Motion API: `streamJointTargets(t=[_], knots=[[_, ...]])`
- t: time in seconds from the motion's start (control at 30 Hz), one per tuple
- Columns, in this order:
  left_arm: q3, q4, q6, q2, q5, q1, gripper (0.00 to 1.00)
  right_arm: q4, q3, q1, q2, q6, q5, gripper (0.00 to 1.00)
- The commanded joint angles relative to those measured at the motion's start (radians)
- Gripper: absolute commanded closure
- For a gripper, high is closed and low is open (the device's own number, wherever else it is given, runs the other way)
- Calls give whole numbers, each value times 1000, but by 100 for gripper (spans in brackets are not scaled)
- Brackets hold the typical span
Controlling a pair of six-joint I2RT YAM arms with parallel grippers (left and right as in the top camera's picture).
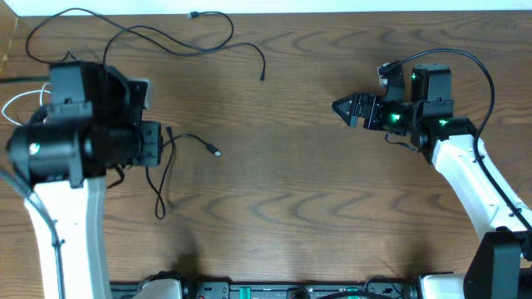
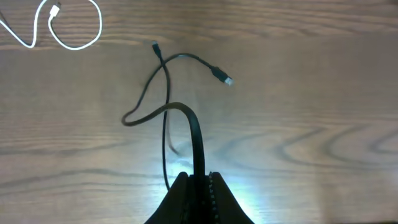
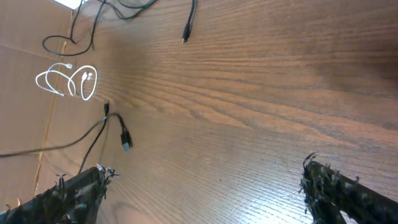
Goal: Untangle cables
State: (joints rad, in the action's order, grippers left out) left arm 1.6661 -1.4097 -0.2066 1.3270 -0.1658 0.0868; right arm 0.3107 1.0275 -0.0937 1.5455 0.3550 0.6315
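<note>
The short black cable (image 1: 163,178) still crosses itself, so next my left gripper should turn and go down, then pull the cable to the left in the overhead view before it opens.
My left gripper (image 2: 199,179) is shut on a short black cable (image 2: 163,111), which rises from between the jaws and loops over the table. One end plug (image 2: 227,79) lies to the right, the other end (image 2: 153,45) further off. In the overhead view this cable (image 1: 163,178) trails from under the left wrist, with its plug (image 1: 216,152) to the right. A long black cable (image 1: 170,43) winds along the table's far edge. The white cable (image 2: 73,26) lies coiled at the far left. My right gripper (image 3: 208,186) hovers open above bare wood, far from all cables.
The wooden table (image 1: 316,208) stretches between the two arms. The left arm's body (image 1: 66,141) hides part of the white cable (image 1: 12,106) in the overhead view. The long black cable's free end (image 3: 185,34) lies in the open.
</note>
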Motion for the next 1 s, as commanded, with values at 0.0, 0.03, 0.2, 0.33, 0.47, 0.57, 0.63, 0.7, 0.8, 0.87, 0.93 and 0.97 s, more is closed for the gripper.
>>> streamJointTargets(t=[0.0, 0.03, 0.2, 0.33, 0.47, 0.57, 0.63, 0.7, 0.8, 0.87, 0.93, 0.97], knots=[[-15, 32, -1, 47, 29, 41, 93, 0, 6, 0, -1, -16, -2, 1], [-15, 41, -1, 64, 32, 61, 93, 0, 6, 0, -1, -16, -2, 1], [-15, 82, 5, 155, 119, 177, 92, 5, 6, 0, -1, -19, -1, 1], [-15, 100, 51, 227, 133, 274, 92, 9, 6, 0, -1, -54, -2, 1], [-15, 101, 51, 308, 133, 367, 93, 19, 6, 0, -1, -57, -21, 1], [-15, 129, 72, 365, 134, 438, 92, 23, 6, 0, -1, -58, -39, 1], [-15, 163, 74, 410, 139, 494, 93, 23, 6, 0, -1, -57, -40, 1], [-15, 196, 90, 445, 180, 538, 92, 23, 6, 0, -1, -57, -43, 1], [-15, 261, 108, 493, 287, 601, 93, 23, 6, 0, -1, -57, -52, 1], [-15, 308, 107, 519, 348, 636, 92, 22, 6, 0, -1, -57, -61, 1], [-15, 367, 107, 539, 368, 661, 92, 22, 6, 0, -1, -56, -78, 1], [-15, 390, 107, 546, 374, 669, 93, 22, 6, 0, -1, -57, -82, 1]])
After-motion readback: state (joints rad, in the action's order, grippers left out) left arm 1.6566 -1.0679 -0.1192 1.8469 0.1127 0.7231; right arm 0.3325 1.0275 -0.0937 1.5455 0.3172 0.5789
